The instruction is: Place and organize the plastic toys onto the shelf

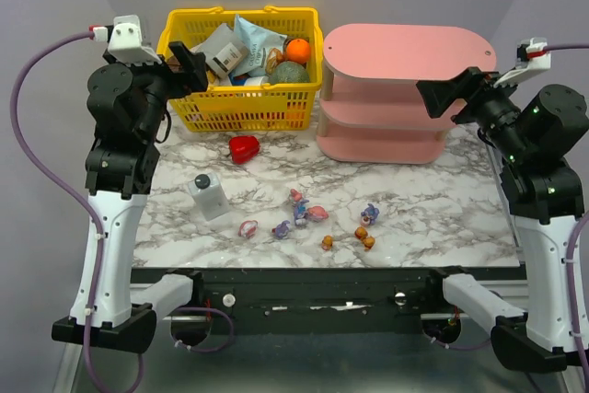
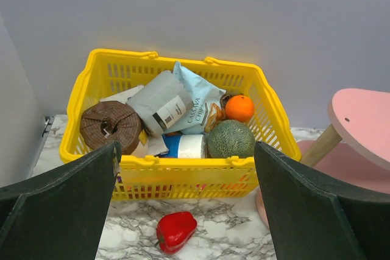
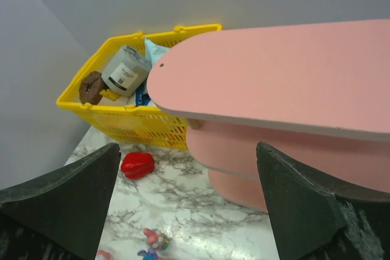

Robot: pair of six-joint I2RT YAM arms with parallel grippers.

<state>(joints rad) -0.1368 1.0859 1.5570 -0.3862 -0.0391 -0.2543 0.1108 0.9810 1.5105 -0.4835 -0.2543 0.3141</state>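
The purple-blue bunny by the orange toys is apart from other bunnies, so next my right gripper will move back and down, tilting downward, and close around that bunny's body.
The small plastic toys lie scattered on the marble table near its front edge: purple-blue bunnies (image 1: 298, 215), pink-white ones (image 1: 248, 227) and tiny orange ones (image 1: 364, 237). A few show at the bottom of the right wrist view (image 3: 155, 238). The pink three-tier shelf (image 1: 405, 89) stands at the back right, its boards bare; it fills most of the right part of the right wrist view (image 3: 286, 83). My left gripper (image 1: 189, 63) is open and empty, raised by the basket. My right gripper (image 1: 444, 95) is open and empty, raised beside the shelf's right end.
A yellow basket (image 1: 241, 115) full of groceries stands at the back left. A red bell pepper (image 1: 243, 147) lies in front of it. A white bottle with a dark cap (image 1: 208, 196) stands left of the toys.
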